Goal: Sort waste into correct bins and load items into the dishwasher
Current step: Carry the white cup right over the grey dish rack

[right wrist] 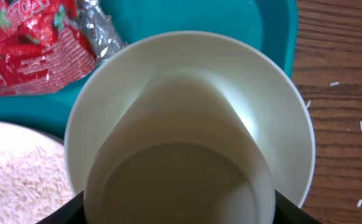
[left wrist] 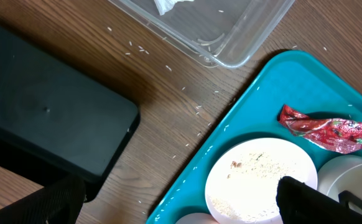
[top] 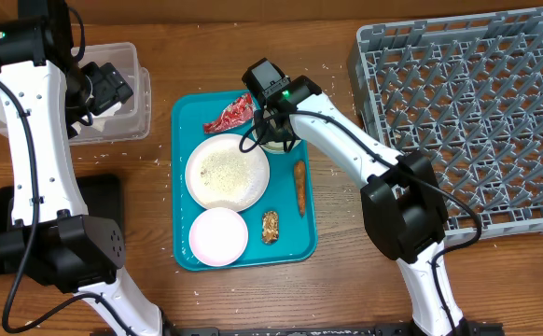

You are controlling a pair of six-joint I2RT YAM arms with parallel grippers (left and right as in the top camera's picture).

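Observation:
The cup rises in my right gripper next, shifts to the right in the overhead view and lowers onto the rack's side farthest from the tray, since it stands empty.
A teal tray holds a red wrapper, a white plate with rice crumbs, a small white bowl, an orange sausage-like piece and a brown bar piece. My right gripper is at the tray's far right corner, its fingers closed against both sides of a white cup. The wrapper lies just left of the cup. My left gripper hovers over the clear bin, open and empty. The wrapper and plate show below it.
A grey dishwasher rack stands at the right. A clear plastic bin with white paper in it sits at the back left. A black bin lies in front of it. Rice grains are scattered on the wood.

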